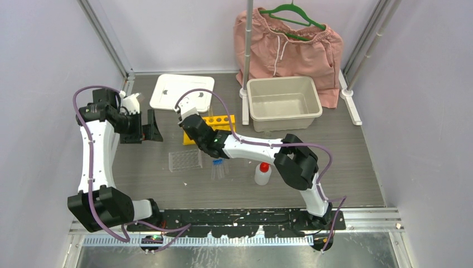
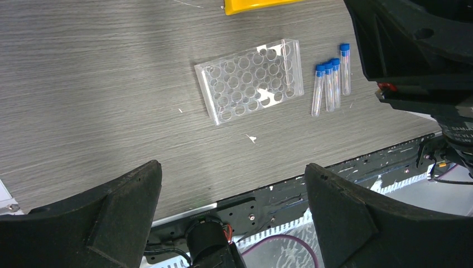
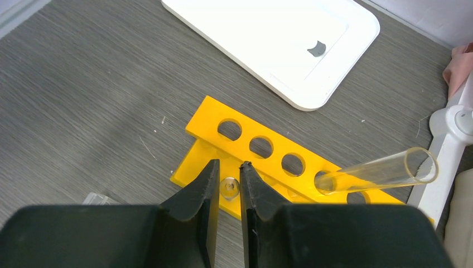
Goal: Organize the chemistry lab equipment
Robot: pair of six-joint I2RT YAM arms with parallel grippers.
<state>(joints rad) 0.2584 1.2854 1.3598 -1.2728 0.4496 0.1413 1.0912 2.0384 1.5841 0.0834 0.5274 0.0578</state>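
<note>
The small clear tube is already right over the yellow rack's lower ledge [image 1: 191,139] [image 3: 229,169], so my right gripper should lower it onto that ledge and let it go.
My right gripper [image 3: 228,167] is shut on a small clear tube [image 3: 228,187], seen end-on between the fingers, just above the left end of the yellow rack [image 3: 245,139]. Another clear tube [image 3: 379,170] leans in the rack's fourth hole. In the top view the right gripper [image 1: 195,129] hangs over the yellow rack [image 1: 222,120]. My left gripper [image 2: 231,184] is open and empty, held high at the left [image 1: 150,125]. Below it lie the clear rack [image 2: 251,81] and several blue-capped tubes [image 2: 330,84]. The white squeeze bottle with a red nozzle [image 1: 263,174] stands at mid right.
A white lid [image 1: 181,91] lies at the back left, also in the right wrist view [image 3: 279,39]. The beige tub [image 1: 283,103] stands at the back right, with pink shorts [image 1: 290,47] hanging behind it. A post's base [image 3: 454,128] is close to the rack's right end.
</note>
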